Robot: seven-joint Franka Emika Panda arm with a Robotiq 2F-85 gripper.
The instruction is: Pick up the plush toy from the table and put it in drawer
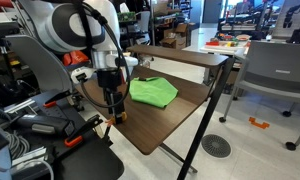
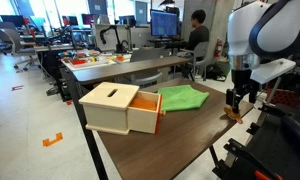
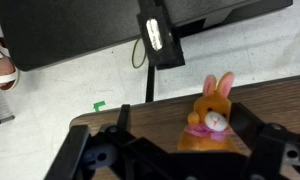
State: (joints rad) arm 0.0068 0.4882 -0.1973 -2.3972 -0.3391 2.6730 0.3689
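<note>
My gripper lowers a little further over the plush toy's body next and closes its fingers, since the toy lies just below it, between the open fingers.
The plush toy is an orange bunny with pink ears and a pink bow. It sits near the edge of the brown table. It shows as a small orange shape under the fingers in both exterior views. My gripper is open and lowered around the toy, one finger on each side with a gap to the left finger. It also shows in both exterior views. The light wooden drawer box stands at the table's other end, its orange drawer pulled open.
A green cloth lies on the table between the drawer box and my gripper. The toy is close to the table edge, with floor and a black table leg beyond. Chairs, desks and cables surround the table.
</note>
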